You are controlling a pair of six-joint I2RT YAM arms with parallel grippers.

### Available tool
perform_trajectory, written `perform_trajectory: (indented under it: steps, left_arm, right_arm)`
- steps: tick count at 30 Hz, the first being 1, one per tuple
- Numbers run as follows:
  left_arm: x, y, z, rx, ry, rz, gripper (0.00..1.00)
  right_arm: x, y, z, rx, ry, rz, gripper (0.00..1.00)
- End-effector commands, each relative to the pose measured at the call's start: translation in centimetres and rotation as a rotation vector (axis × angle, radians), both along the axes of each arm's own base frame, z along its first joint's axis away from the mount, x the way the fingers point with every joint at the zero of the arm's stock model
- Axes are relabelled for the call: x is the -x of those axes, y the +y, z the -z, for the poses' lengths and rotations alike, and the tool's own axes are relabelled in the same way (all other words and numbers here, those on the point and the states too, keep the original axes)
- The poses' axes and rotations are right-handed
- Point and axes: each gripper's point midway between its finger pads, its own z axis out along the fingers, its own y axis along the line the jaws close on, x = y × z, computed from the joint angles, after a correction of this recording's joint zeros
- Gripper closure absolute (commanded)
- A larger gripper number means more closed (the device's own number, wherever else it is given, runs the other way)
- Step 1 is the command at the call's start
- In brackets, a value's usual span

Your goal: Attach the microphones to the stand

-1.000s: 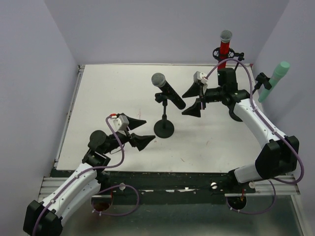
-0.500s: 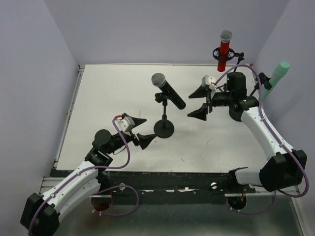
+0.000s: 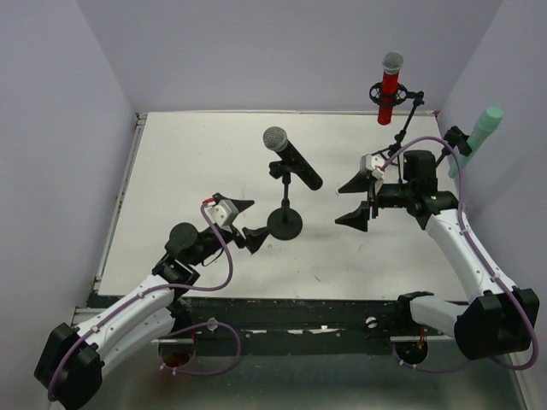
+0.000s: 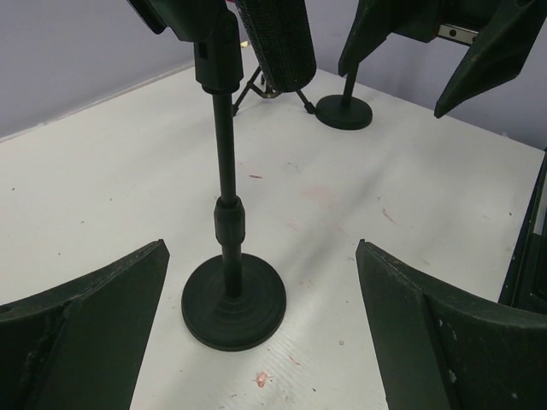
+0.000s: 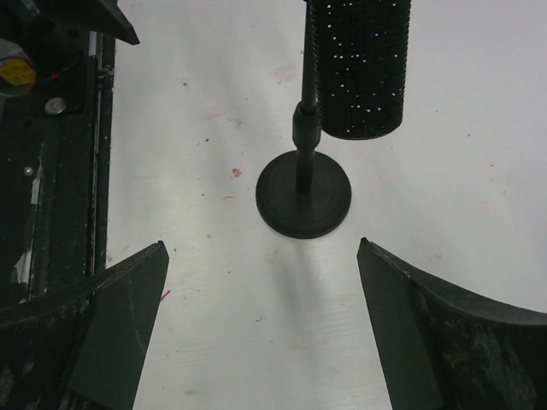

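I will next move my left gripper outward onto the middle stand's upper pole [image 3: 286, 190] [image 4: 224, 141], because it is outward of the open fingers and to their right in the top view.
The black microphone [image 3: 291, 158] with a silver mesh head sits tilted in the clip of the middle stand [image 3: 285, 224]. The red microphone [image 3: 391, 85] stands in a stand at the back right. The mint-green microphone [image 3: 479, 137] sits tilted in a stand at the far right. My left gripper [image 3: 249, 219] is open and empty, just left of the middle stand's base [image 4: 233, 301]. My right gripper [image 3: 338, 207] is open and empty, right of that stand. The right wrist view shows the base [image 5: 303, 195] and the black microphone's body [image 5: 359, 68] ahead of the open gripper [image 5: 261, 243].
Another stand's round base [image 4: 344, 112] shows behind the middle stand in the left wrist view. Purple walls close in the white table [image 3: 188, 171] at the back and sides. The black rail of the near edge [image 5: 60, 171] shows in the right wrist view.
My right gripper has drawn back from the black microphone, to the right and nearer. My left gripper has moved right, closer to the middle stand's base. Both stay open.
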Motion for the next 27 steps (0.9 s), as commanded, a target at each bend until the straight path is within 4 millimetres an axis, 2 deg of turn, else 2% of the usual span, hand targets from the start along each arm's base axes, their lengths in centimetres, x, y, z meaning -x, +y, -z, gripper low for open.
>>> perform_trajectory:
  steps: [1,6,18,20,24,27]
  left_arm:
    - [-0.8,-0.5,-1.9,0.017,-0.064,-0.014,0.02]
    - [-1.4,-1.8,-2.5,-0.005,-0.089,-0.013,0.02]
    - [-6.2,-4.0,-3.4,-0.044,-0.243,-0.092,0.02]
    - [-7.1,-4.5,-2.9,-0.049,-0.241,-0.095,0.02]
    - [-8.3,-5.6,-1.2,-0.067,-0.209,-0.084,0.08]
    - [-8.8,-6.0,-1.1,-0.050,-0.203,-0.088,0.16]
  right_arm:
    - [1.3,-0.1,0.3,0.004,0.016,-0.032,0.00]
    - [1.3,-0.1,0.4,0.005,0.013,-0.031,0.00]
    - [1.8,0.0,-0.3,-0.008,0.022,-0.045,0.00]
    - [1.9,0.1,-0.5,-0.012,0.019,-0.048,0.00]
    - [2.1,0.1,-0.3,-0.018,0.032,-0.058,0.01]
    - [2.2,0.2,-0.4,-0.019,0.030,-0.061,0.00]
